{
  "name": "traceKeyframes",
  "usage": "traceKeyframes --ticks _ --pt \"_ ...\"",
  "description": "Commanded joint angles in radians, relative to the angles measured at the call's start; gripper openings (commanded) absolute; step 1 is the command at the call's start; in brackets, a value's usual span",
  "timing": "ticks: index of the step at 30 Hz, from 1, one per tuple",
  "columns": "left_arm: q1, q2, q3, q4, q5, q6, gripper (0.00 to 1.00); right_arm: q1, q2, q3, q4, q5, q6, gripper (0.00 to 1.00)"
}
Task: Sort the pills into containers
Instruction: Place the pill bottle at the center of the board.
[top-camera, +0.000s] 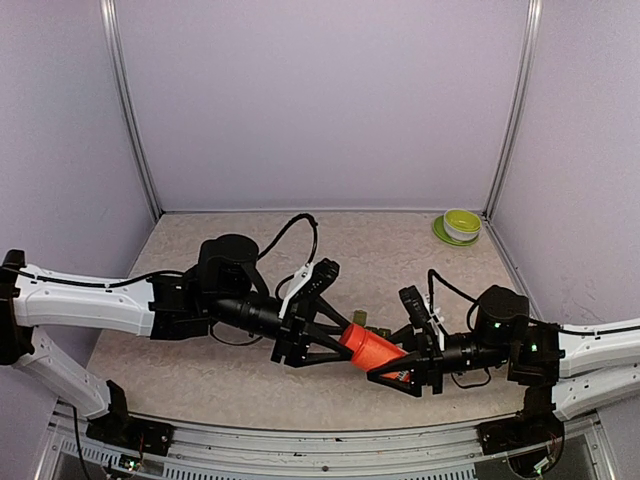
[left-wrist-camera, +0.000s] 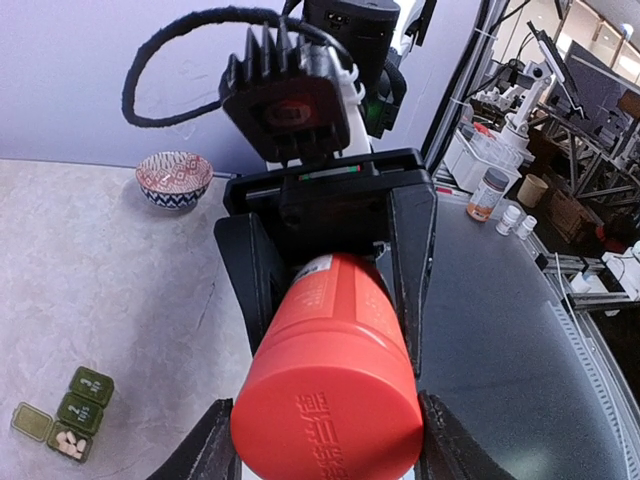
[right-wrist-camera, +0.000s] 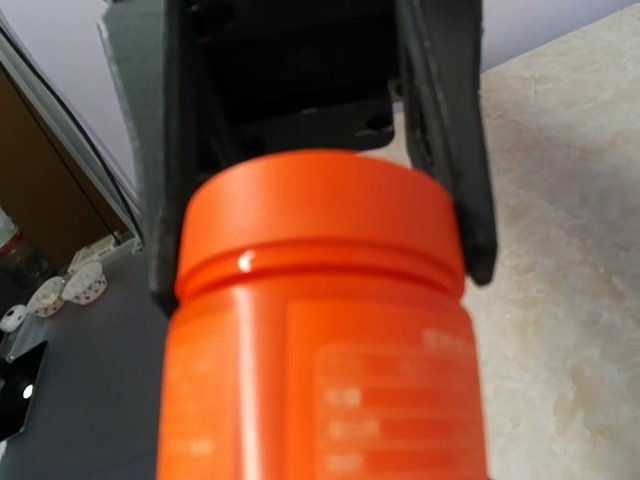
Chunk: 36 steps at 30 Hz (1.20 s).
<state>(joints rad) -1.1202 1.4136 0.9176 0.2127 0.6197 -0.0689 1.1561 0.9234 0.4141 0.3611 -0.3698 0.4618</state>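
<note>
The level bottle swings up and left in the top view as it is lowered to the tabletop with my left gripper next. The gripper then tips it upright and releases it.
A red-orange bottle (top-camera: 372, 347) is held level above the table between both grippers. My left gripper (top-camera: 345, 338) is shut on its cap end, whose embossed flat face (left-wrist-camera: 328, 420) fills the left wrist view. My right gripper (top-camera: 402, 372) is shut on the bottle's body (right-wrist-camera: 320, 370); its own fingers are hidden in the right wrist view. The containers (left-wrist-camera: 78, 410), a strip of small dark-green boxes, lie on the table below left; one is open, with white pills (left-wrist-camera: 68, 442) inside. In the top view the strip (top-camera: 379, 326) is mostly hidden behind the bottle.
A green and white bowl stack (top-camera: 461, 225) sits at the back right corner. A patterned bowl (left-wrist-camera: 174, 177) stands by the right wall. Small bottles (left-wrist-camera: 488, 193) stand on a bench beyond the table.
</note>
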Motion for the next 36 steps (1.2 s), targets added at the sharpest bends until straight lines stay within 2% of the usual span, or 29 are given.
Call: traceKeyframes --ticks 1,3,6,7,15,21,25,30,36 --pt "-0.01 -0.026 -0.018 0.109 0.003 -0.009 0.08 -0.003 -0.011 0.035 -0.059 0.109 0.038 0.65" --pt "0.005 -0.033 -0.024 0.109 -0.025 -0.032 0.08 -0.003 -0.022 0.037 -0.084 0.133 0.025 0.74" --pt "0.018 -0.042 -0.019 0.077 -0.056 -0.045 0.09 -0.003 -0.041 0.045 -0.142 0.192 0.005 0.98" --pt "0.02 -0.043 -0.014 0.061 -0.07 -0.048 0.1 -0.003 -0.051 0.047 -0.162 0.214 -0.02 1.0" --pt "0.044 -0.058 0.032 -0.115 -0.21 -0.049 0.12 -0.004 -0.146 0.069 -0.307 0.391 -0.09 1.0" --pt "0.13 -0.052 0.046 -0.259 -0.376 -0.053 0.12 -0.004 -0.196 0.071 -0.389 0.531 -0.098 1.0" --pt "0.183 -0.023 0.076 -0.336 -0.487 -0.043 0.12 -0.005 -0.21 0.052 -0.396 0.558 -0.098 1.0" --pt "0.239 0.022 0.133 -0.411 -0.54 -0.019 0.12 -0.004 -0.205 0.036 -0.407 0.57 -0.092 1.0" --pt "0.258 0.123 0.217 -0.534 -0.705 0.027 0.12 -0.004 -0.218 0.018 -0.412 0.583 -0.084 1.0"
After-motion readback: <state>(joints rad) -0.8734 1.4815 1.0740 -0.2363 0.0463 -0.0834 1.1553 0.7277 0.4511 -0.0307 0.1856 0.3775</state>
